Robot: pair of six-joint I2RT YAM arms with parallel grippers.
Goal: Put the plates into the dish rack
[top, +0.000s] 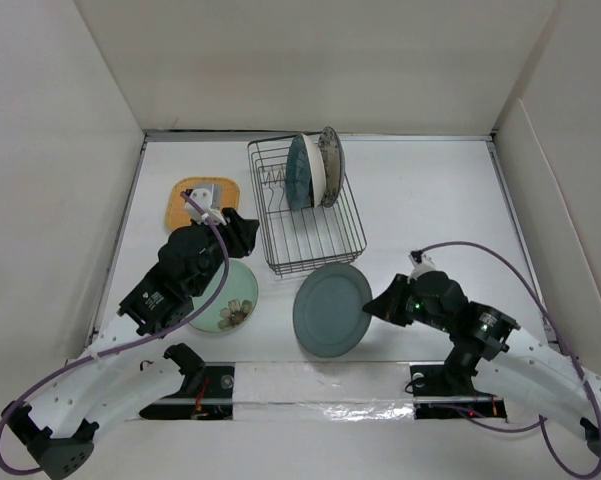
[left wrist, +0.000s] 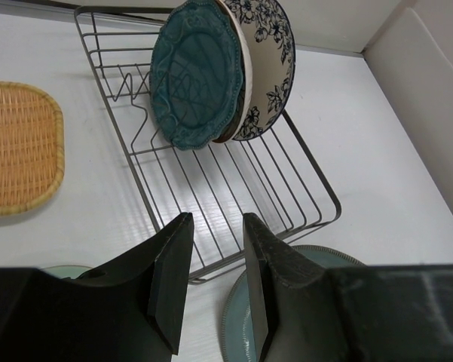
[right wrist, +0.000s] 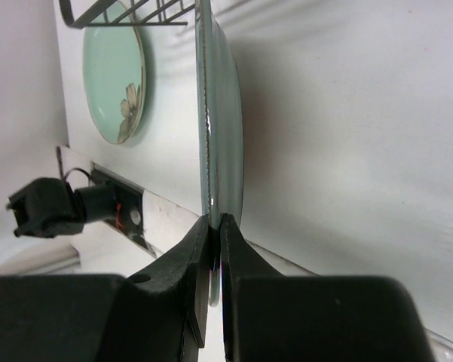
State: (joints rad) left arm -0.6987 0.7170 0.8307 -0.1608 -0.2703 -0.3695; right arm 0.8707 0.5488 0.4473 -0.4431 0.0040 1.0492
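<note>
The bare wires beside the teal plate [top: 300, 172] are outward of my right gripper. My right gripper should next go up, turn outward, lower the grey-green plate [top: 330, 308] there and let go of it.
The black wire dish rack [top: 320, 235] stands at the table's middle back. A teal scalloped plate [top: 300, 172] and a white plate with blue pattern [top: 330, 165] stand upright at its far end, and a brown edge [left wrist: 226, 137] shows between them. My right gripper [top: 373, 308] is shut on the right rim of the large grey-green plate [top: 330, 308] and holds it tilted just in front of the rack. My left gripper [top: 242, 232] is open and empty at the rack's near left corner. The pale mint plate with a flower [top: 230, 298] lies under my left arm. The orange rounded-square wicker tray [top: 207, 202] lies left of the rack.
White walls close the table at the back and both sides. The near part of the rack [left wrist: 211, 173] holds only bare wires and prongs. A taped strip [top: 310, 382] and the arm bases run along the near edge.
</note>
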